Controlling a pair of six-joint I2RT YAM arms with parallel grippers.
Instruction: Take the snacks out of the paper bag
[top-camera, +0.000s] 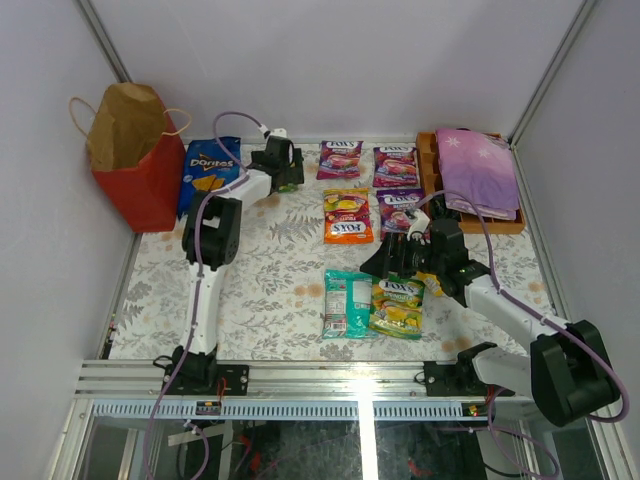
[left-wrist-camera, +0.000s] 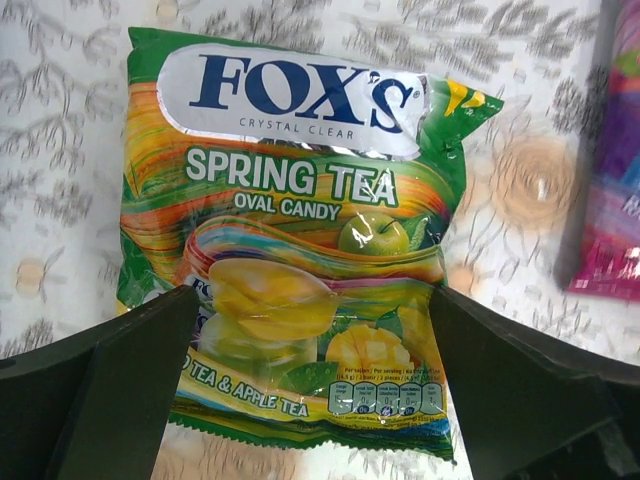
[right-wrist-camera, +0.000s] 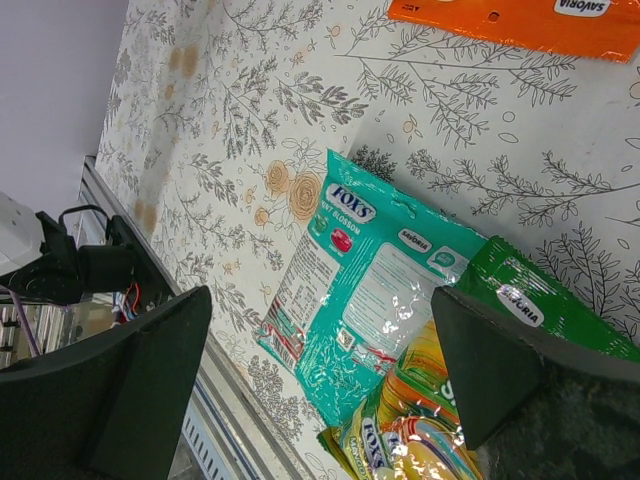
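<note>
The teal pouch crowds one side of the green-yellow pouch, so my right gripper next comes back and down onto its opposite free edge (top-camera: 420, 309) and closes.
The red paper bag (top-camera: 135, 170) stands upright at the back left, its mouth open. Beside it lies the blue Doritos bag (top-camera: 210, 170). My left gripper (top-camera: 284, 163) hovers open over a green Spring Tea pouch (left-wrist-camera: 290, 240), which lies flat on the table between the fingers (left-wrist-camera: 100, 390). Purple pouches (top-camera: 395, 166) and an orange pouch (top-camera: 347, 216) lie in the middle. My right gripper (top-camera: 395, 258) hangs open and empty above a teal pouch (right-wrist-camera: 370, 290) and a green-yellow pouch (right-wrist-camera: 440, 420) at the front.
A wooden tray (top-camera: 428, 165) at the back right holds a folded purple cloth (top-camera: 478, 168). White walls close in the table on three sides. A metal rail (top-camera: 350, 378) runs along the front edge, just below the teal pouch.
</note>
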